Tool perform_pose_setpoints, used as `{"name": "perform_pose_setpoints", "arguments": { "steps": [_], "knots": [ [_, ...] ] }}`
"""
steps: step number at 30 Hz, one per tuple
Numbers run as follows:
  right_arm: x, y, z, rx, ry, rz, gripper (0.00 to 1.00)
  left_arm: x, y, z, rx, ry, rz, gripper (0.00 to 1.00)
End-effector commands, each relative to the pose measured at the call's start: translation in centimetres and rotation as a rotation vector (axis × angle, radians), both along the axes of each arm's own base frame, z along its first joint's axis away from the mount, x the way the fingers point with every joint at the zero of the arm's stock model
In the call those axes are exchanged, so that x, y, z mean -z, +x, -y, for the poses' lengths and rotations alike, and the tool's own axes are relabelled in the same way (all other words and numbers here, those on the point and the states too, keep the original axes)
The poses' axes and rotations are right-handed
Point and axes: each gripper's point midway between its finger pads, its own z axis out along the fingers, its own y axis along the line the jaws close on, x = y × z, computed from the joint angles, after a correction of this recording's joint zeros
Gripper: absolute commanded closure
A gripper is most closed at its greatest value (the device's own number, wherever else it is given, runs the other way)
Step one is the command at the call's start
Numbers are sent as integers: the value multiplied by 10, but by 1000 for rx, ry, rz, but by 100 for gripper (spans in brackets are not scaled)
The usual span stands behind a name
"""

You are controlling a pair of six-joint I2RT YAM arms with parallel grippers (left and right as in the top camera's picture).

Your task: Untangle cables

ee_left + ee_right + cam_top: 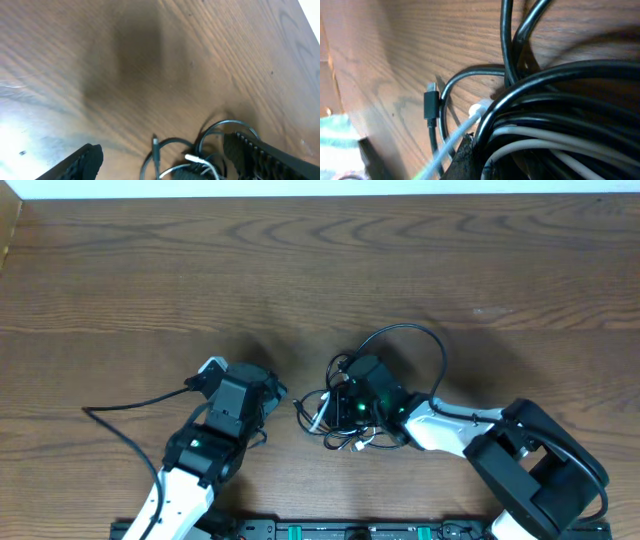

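Observation:
I will lift my right gripper with the bunch, shake it, and let it go over the tabletop between the arms, because black and white strands are tangled together.
The cables point(352, 425) lie in a tangled heap at the table's middle front, with one black loop point(415, 345) reaching back. My right gripper point(340, 402) is buried in the heap and shut on the cables point(555, 100), black and white strands pressed against its dark finger point(465, 161). A black plug point(431, 105) and a white plug point(481, 107) lie just beyond. My left gripper point(272, 394) hovers just left of the heap, open. In its wrist view the black plug point(156, 146) and white plug point(196, 159) lie between its fingers point(82, 161), untouched.
A thicker black cord point(120, 418) runs from the left arm out over the table's left. The arms' base rail point(320, 530) lines the front edge. Bare wood table point(320, 270) stretches behind the heap.

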Motion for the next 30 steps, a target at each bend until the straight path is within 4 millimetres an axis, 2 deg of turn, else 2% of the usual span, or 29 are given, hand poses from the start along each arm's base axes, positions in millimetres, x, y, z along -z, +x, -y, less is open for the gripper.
{"name": "perform_pose_setpoints", "arguments": {
  "steps": [1, 3, 5, 9, 10, 12, 14, 17, 18, 20, 21, 22, 28, 30],
  "knots": [
    [-33, 12, 12, -41, 73, 58, 99, -4, -3, -5, 13, 25, 14, 18],
    [-53, 19, 25, -36, 75, 105, 99, -7, -4, 1, 35, -10, 20, 18],
    [-78, 17, 33, -117, 89, 215, 99, -12, -4, 8, 56, -42, 35, 18],
    [-145, -16, 36, -360, 247, 410, 99, -23, 3, 20, 119, -76, 89, 18],
    [-157, -26, 40, -404, 270, 449, 99, -26, 5, 24, 146, -85, 103, 18],
    [-167, -40, 49, -461, 257, 511, 99, -33, 8, 36, 216, -113, 136, 18],
    [-159, -47, 63, -470, 159, 530, 99, -41, 9, 48, 285, -139, 168, 18],
    [-117, -34, 102, -331, -152, 446, 99, -51, 11, 61, 359, -176, 211, 18],
    [-99, -22, 127, -196, -312, 382, 99, -54, 11, 65, 379, -189, 222, 18],
    [-79, -4, 181, 105, -576, 285, 99, -60, 10, 74, 419, -226, 237, 18],
    [-74, -1, 201, 221, -664, 256, 99, -63, 8, 79, 440, -247, 243, 18],
    [-74, 1, 210, 261, -701, 256, 99, -65, 7, 82, 459, -265, 248, 18],
    [-90, 26, 196, 309, -626, 356, 96, -74, -7, 103, 570, -367, 237, 18],
    [-96, 30, 174, 213, -541, 406, 99, -74, -9, 106, 607, -362, 243, 18]
  ]
}}
